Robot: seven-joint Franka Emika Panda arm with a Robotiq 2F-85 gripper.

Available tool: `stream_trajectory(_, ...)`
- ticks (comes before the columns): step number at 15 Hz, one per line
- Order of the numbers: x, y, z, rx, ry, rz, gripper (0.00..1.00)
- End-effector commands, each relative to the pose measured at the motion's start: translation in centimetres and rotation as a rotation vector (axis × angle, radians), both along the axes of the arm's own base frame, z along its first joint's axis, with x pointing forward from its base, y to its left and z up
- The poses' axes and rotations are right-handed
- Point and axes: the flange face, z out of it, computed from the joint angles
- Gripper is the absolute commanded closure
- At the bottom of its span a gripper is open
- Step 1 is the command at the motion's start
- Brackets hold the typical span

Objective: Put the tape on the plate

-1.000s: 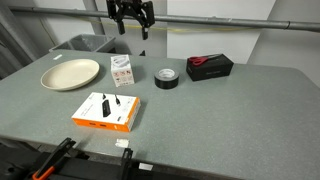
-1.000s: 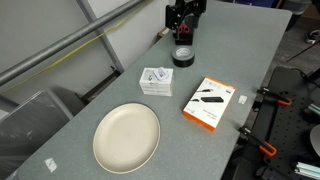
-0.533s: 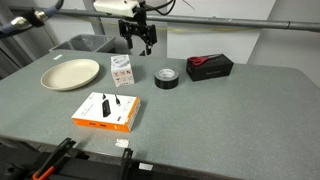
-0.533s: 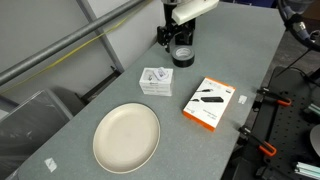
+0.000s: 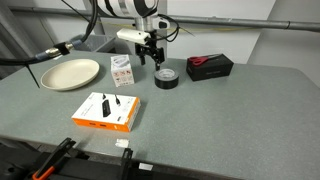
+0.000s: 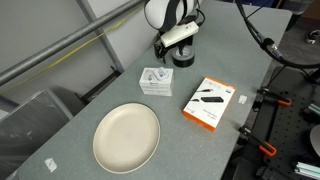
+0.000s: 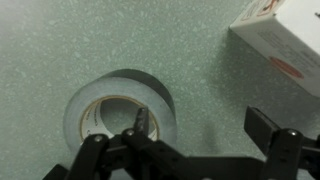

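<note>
The tape lies below my gripper toward the left in the wrist view, so my gripper will next lower that way around the tape's side by the white box.
The tape (image 5: pixel 167 78) is a small black roll lying flat on the grey table; it also shows in an exterior view (image 6: pixel 183 58), partly behind the gripper. In the wrist view the tape (image 7: pixel 120 105) fills the lower left. My gripper (image 5: pixel 152 57) (image 6: pixel 171 46) (image 7: pixel 205 128) is open and low over the tape. One fingertip (image 7: pixel 141 122) is over the edge of the roll's centre hole, and the other stands beyond the roll's outer side. The beige plate (image 5: pixel 70 72) (image 6: pixel 127 136) lies empty, well away from the tape.
A small white box (image 5: pixel 122 68) (image 6: pixel 155 80) (image 7: pixel 285 40) stands between tape and plate. A flat orange box (image 5: pixel 106 110) (image 6: pixel 210 102) lies nearer the table's front. A black box with a red item (image 5: pixel 209 66) sits beyond the tape.
The arm has come down from high above the back of the table to just over the tape. The gripper stays open. The tape and the plate have not moved.
</note>
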Motion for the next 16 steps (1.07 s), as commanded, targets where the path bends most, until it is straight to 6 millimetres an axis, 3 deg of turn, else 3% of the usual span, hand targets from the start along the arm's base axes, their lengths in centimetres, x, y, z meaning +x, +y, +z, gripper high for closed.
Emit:
stream_trajectory(1, 2.4, -0.8, -2.1, -0.042, 0.002, -0.03, 0.0)
stream_trajectory(5, 3.6, -2.2, -3.0, -0.053, -0.002, -0.04, 0.0)
stream_trajectory(6, 3.8, -2.5, -3.4, -0.057, 0.003, -0.039, 0.04)
stream_trajectory(7, 4.0, -2.6, -3.8, -0.054, 0.004, -0.039, 0.26)
stream_trajectory(9, 4.3, -2.8, -4.4, -0.058, 0.008, -0.043, 0.31)
stream_trajectory(12, 4.6, -3.2, -4.2, -0.057, 0.008, -0.049, 0.55)
stream_trajectory(16, 4.7, -4.0, -0.8, -0.019, -0.001, -0.066, 0.86)
